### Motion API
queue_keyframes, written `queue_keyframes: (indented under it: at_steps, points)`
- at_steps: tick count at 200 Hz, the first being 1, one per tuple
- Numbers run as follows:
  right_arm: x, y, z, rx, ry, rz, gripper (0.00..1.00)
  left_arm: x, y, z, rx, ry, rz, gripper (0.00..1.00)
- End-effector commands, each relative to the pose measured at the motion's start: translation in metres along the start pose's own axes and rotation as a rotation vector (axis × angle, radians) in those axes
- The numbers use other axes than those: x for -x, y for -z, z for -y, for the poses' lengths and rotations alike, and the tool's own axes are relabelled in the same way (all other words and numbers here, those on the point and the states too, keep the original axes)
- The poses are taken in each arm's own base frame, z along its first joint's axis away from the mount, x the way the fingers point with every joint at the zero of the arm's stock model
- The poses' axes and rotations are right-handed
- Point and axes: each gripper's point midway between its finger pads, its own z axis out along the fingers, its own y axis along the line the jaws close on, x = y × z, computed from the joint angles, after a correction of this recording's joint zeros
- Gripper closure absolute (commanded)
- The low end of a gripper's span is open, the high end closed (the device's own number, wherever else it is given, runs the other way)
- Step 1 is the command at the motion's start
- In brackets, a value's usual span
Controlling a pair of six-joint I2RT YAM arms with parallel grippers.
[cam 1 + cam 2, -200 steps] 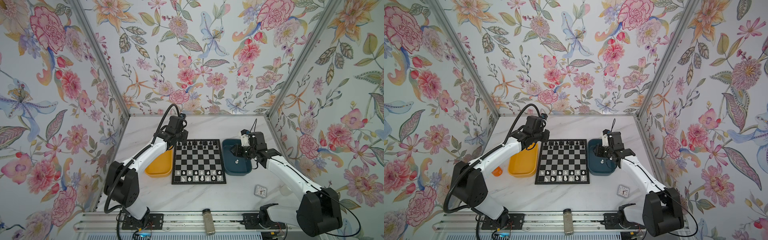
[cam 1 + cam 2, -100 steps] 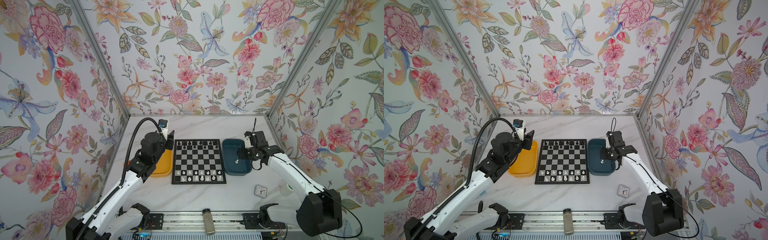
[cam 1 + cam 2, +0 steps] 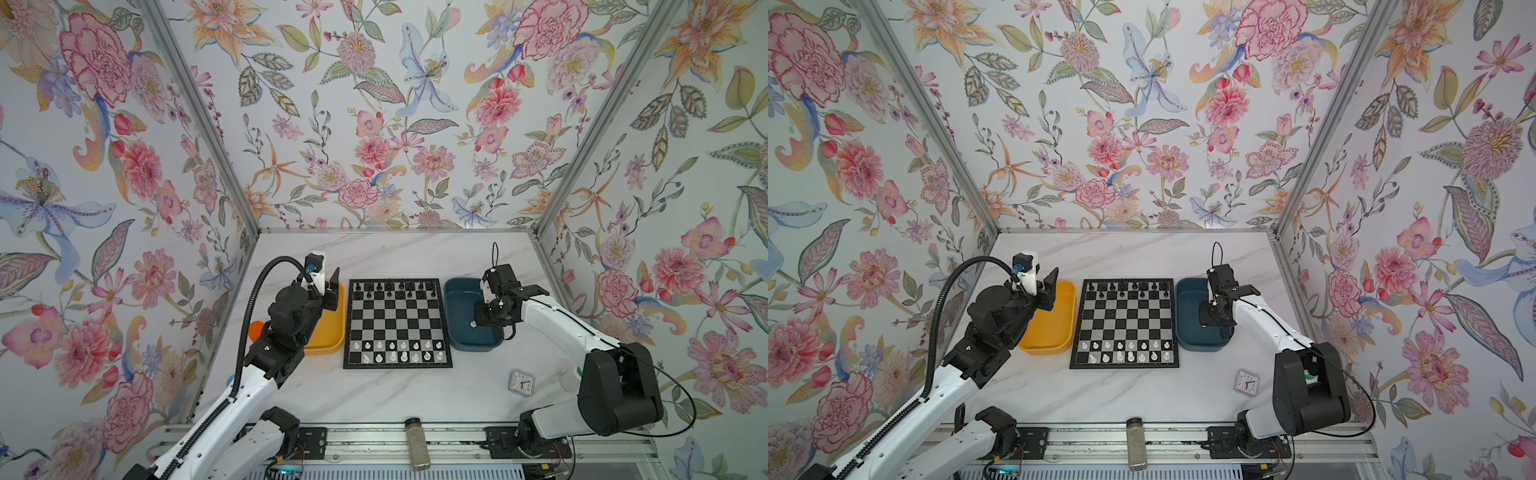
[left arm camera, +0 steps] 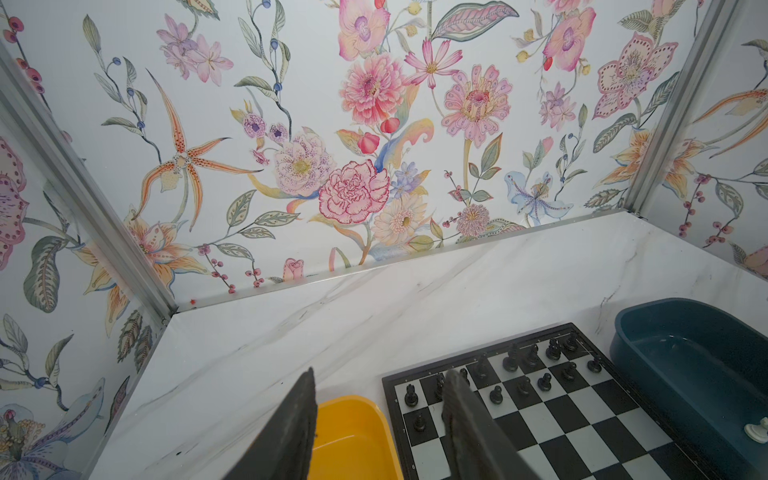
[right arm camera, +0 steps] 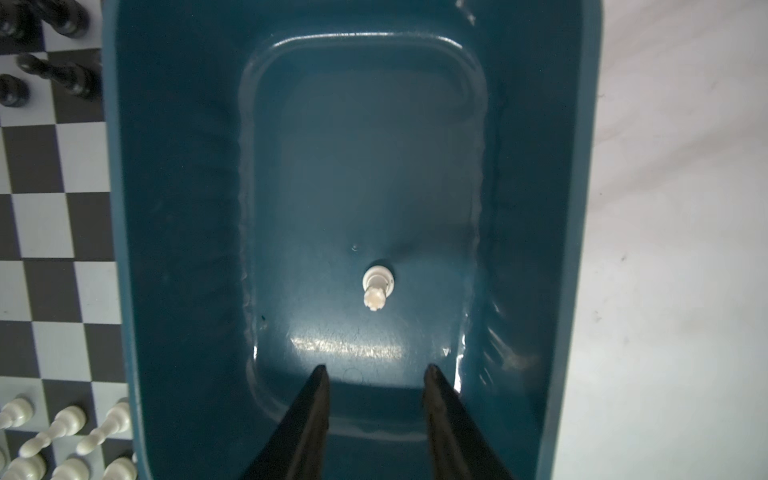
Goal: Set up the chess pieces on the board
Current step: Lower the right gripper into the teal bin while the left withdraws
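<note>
My right gripper should next go down onto the stem of the tall white crowned piece (image 3: 473, 324) (image 5: 376, 288) and close, because the piece stands alone on the bottom of the tray below.
The board (image 3: 397, 324) (image 3: 1125, 324) lies mid-table in both top views. Black chess pieces (image 3: 395, 290) (image 4: 532, 365) fill its two far rows and white chess pieces (image 3: 399, 351) (image 5: 62, 428) stand in its two near rows. My left gripper (image 3: 328, 291) (image 4: 381, 371) hangs open and empty, raised over the far end of the yellow tray (image 3: 332, 332) and left of the board's far corner. My right gripper (image 3: 484, 316) (image 5: 375, 367) is open inside the dark blue tray (image 3: 461, 291) (image 5: 166, 208). One white piece (image 5: 377, 289) lies on the tray floor just ahead of its fingertips, untouched.
A small clock (image 3: 521, 382) lies near the front right. A jar (image 3: 417, 442) rests on the front rail. An orange object (image 3: 254, 330) sits left of the left arm, partly hidden. Floral walls enclose the table on three sides.
My left gripper pulled back from the board's far left corner to above the yellow tray and opened wider. The right gripper moved sideways and down into the blue tray and opened a little.
</note>
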Motion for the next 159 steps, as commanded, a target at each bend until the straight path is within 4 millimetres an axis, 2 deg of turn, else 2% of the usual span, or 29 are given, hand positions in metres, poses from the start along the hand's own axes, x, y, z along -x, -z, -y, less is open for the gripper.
queue_keyframes:
  at_steps: [1,50,116,159]
  points:
    - [0.010,-0.005,0.001,-0.018,0.011,0.006,0.61,0.001,0.001,-0.008,0.028,-0.012,0.018,0.49]
    - [0.009,-0.024,0.001,-0.030,0.021,-0.041,0.64,-0.004,-0.005,0.005,-0.055,-0.014,-0.005,0.46]
    - [0.007,-0.037,0.004,-0.053,0.030,-0.068,0.66,-0.018,-0.013,0.041,-0.289,-0.011,-0.071,0.42]
    - [0.012,-0.041,0.004,-0.056,0.024,-0.052,0.68,-0.021,-0.014,0.045,-0.310,-0.012,-0.085,0.42]
